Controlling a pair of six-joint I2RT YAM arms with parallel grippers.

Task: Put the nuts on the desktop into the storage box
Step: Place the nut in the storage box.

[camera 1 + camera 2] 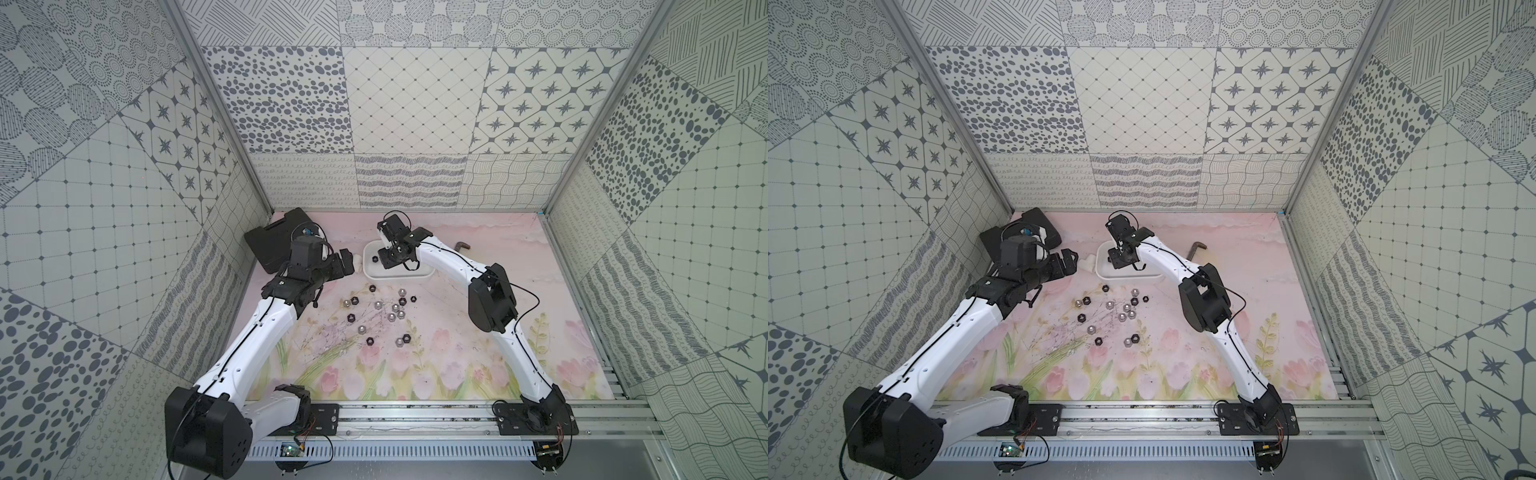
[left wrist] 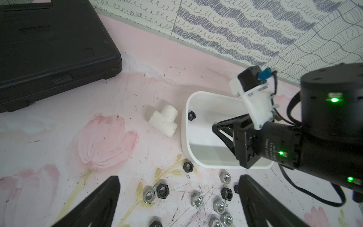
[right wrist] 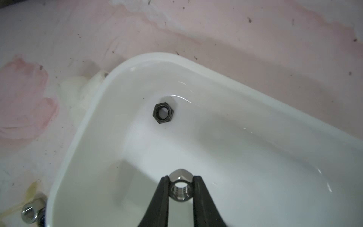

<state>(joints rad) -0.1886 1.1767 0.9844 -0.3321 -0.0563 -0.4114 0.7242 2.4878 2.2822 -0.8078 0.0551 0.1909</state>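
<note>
The robot needs to lower its right gripper to the storage box's clear bottom [image 1: 377, 263] [image 3: 183, 134] beside the black nut, toward that nut, and release the silver nut there, since the storage box's bottom is below.
The white storage box [image 1: 415, 275] [image 3: 78, 125] stands at the back middle of the desktop [image 1: 457, 332]. One black nut [image 3: 163, 113] [image 2: 191, 115] lies inside it near a corner. My right gripper [image 3: 180, 177] [image 1: 392, 259] hangs over the box's inside, shut on a silver nut [image 3: 180, 186]. Several black and silver nuts [image 1: 390, 309] [image 2: 197, 199] lie scattered on the desktop in front of the box. My left gripper [image 2: 178, 177] [image 1: 348, 262] is open, hovering left of the box above the near nuts, with nothing between its fingers.
A black plastic case [image 1: 270, 241] [image 2: 49, 49] lies at the back left corner. A white T-shaped fitting [image 2: 164, 121] sits on the desktop close beside the box's left wall. A dark hex key [image 1: 461, 246] lies right of the box. Patterned walls enclose three sides.
</note>
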